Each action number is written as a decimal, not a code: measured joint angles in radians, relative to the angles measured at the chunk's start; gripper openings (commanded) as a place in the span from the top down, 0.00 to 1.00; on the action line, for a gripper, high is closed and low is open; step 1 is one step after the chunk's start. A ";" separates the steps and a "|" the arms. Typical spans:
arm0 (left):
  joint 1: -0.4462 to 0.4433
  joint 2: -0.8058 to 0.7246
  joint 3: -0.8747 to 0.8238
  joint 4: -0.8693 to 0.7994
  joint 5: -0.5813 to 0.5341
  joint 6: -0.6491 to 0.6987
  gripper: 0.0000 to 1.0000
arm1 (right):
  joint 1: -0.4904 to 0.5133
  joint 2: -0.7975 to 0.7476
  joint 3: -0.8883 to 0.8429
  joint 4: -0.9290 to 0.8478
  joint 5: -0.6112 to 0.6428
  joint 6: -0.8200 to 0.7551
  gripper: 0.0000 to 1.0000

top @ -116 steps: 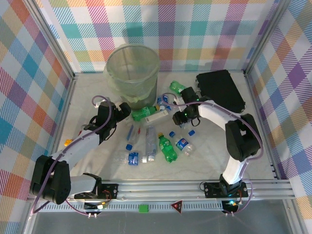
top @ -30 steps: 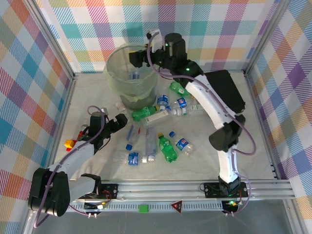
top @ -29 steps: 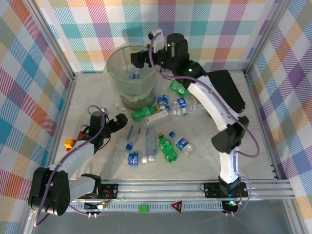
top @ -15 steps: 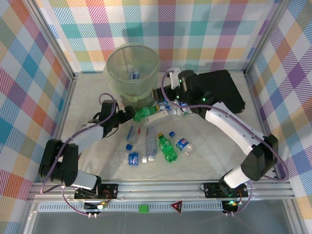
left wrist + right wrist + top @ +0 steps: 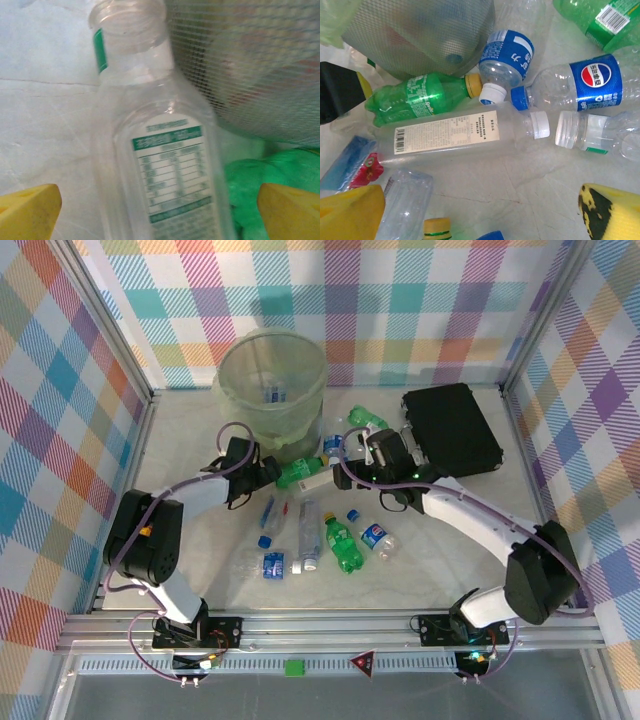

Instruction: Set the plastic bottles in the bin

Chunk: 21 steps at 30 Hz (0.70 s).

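My left gripper lowers onto the clear capless bottle (image 5: 167, 165) just below and closes on the bottle's labelled body (image 5: 172, 197) next, as it's already between the open fingers.
Plastic bottles lie scattered on the table in front of the bin (image 5: 272, 388), a grey mesh basket with a pale green liner and a blue-labelled bottle (image 5: 275, 393) inside. My left gripper (image 5: 262, 473) is at the bin's foot, open. In the left wrist view, a clear capless bottle (image 5: 167, 165) lies between its yellow fingertips (image 5: 27, 210), beside the mesh bin (image 5: 250, 65). My right gripper (image 5: 342, 470) hangs open over the pile. Its wrist view shows a long clear bottle (image 5: 455, 135), a green bottle (image 5: 415, 97) and a Pepsi bottle (image 5: 590, 85) ahead of the yellow fingertips (image 5: 350, 215).
A black rectangular case (image 5: 452, 427) lies at the back right. More bottles lie nearer the arms, among them a green bottle (image 5: 345, 543) and a second Pepsi bottle (image 5: 378, 537). Checked walls and metal rails close the table in.
My right arm has come down from above the bin to the bottle pile, still open. My left gripper has moved forward and right to the foot of the bin.
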 measured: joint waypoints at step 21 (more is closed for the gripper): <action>-0.003 0.102 0.032 0.002 -0.106 -0.029 0.32 | 0.000 0.107 0.064 0.010 -0.018 -0.001 0.01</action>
